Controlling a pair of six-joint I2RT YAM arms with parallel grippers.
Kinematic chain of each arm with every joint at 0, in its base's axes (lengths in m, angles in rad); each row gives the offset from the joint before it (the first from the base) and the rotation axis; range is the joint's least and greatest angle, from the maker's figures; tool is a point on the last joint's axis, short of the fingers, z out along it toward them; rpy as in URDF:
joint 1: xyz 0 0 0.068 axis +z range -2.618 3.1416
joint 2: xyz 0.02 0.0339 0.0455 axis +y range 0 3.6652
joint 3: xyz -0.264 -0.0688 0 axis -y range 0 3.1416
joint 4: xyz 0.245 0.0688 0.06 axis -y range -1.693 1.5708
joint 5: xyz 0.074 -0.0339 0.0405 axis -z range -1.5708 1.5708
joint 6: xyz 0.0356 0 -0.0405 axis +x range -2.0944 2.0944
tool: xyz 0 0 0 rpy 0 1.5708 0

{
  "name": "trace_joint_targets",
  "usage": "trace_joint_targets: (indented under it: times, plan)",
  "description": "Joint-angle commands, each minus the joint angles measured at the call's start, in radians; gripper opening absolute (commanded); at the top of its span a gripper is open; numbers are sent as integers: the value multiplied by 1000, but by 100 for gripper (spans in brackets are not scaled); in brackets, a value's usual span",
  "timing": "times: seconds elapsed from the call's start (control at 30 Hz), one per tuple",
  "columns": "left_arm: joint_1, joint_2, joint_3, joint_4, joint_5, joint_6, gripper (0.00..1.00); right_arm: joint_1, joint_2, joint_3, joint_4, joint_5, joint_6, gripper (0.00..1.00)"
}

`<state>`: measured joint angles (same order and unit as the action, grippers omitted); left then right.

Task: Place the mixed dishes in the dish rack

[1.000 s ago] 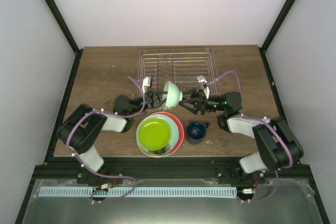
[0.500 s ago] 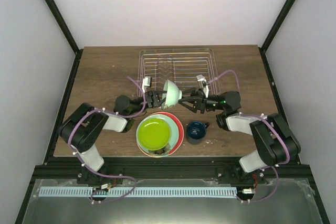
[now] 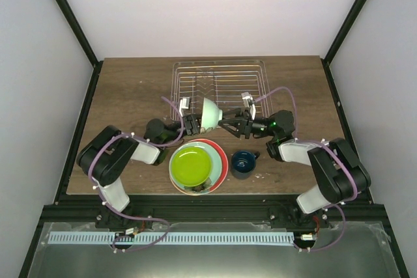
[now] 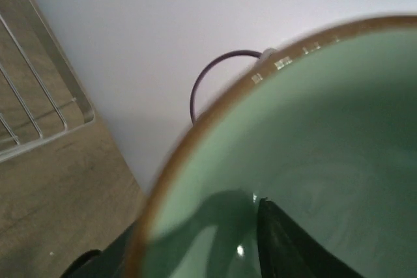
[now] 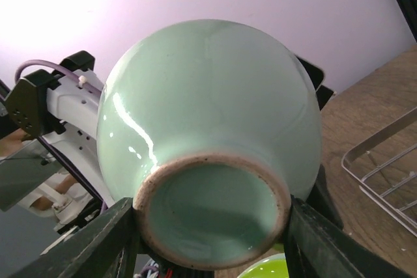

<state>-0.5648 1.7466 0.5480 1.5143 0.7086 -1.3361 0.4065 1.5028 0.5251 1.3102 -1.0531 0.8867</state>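
My right gripper holds the bowl (image 3: 210, 112), and the rack's bare far wires are outward and below. Next it needs to swing the bowl outward, turn it opening down, lower it and release it.
The pale mint-green bowl (image 3: 210, 112) hangs tipped on its side just in front of the dish rack (image 3: 219, 63), between both arms. My right gripper (image 3: 226, 124) is shut on the bowl's foot ring (image 5: 212, 219), one finger (image 5: 114, 239) on each side. My left gripper (image 3: 194, 124) straddles the bowl's rim (image 4: 195, 135). One finger (image 4: 293, 245) is inside the bowl and stands off the wall, so the jaws are open. The lime-green plate (image 3: 191, 165) lies on the red plate (image 3: 221, 159) near the table's front. The dark-blue mug (image 3: 243, 162) stands right of them.
The wire rack's corner shows in the left wrist view (image 4: 39, 122) and the right wrist view (image 5: 384, 167). A purple cable (image 3: 287, 99) loops above the right arm. Black frame posts (image 3: 339, 37) rise at the table's back corners.
The bowl and my right gripper have shifted slightly left and toward the rack. The left jaws have loosened off the bowl's rim; the right still clamps the foot.
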Motion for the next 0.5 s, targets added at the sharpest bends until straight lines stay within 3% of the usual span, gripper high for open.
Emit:
trace_joint_targets:
  times: [0.0, 0.13, 0.47]
  plan:
    - [-18, 7, -1, 90, 26, 22, 45, 6, -4, 46, -30, 76, -59, 51]
    - [-7, 5, -12, 90, 25, 23, 52, -5, -8, 35, -46, 81, -68, 51]
    - [51, -19, -71, 90, 32, 25, 58, -48, -59, 10, -133, 89, -117, 51]
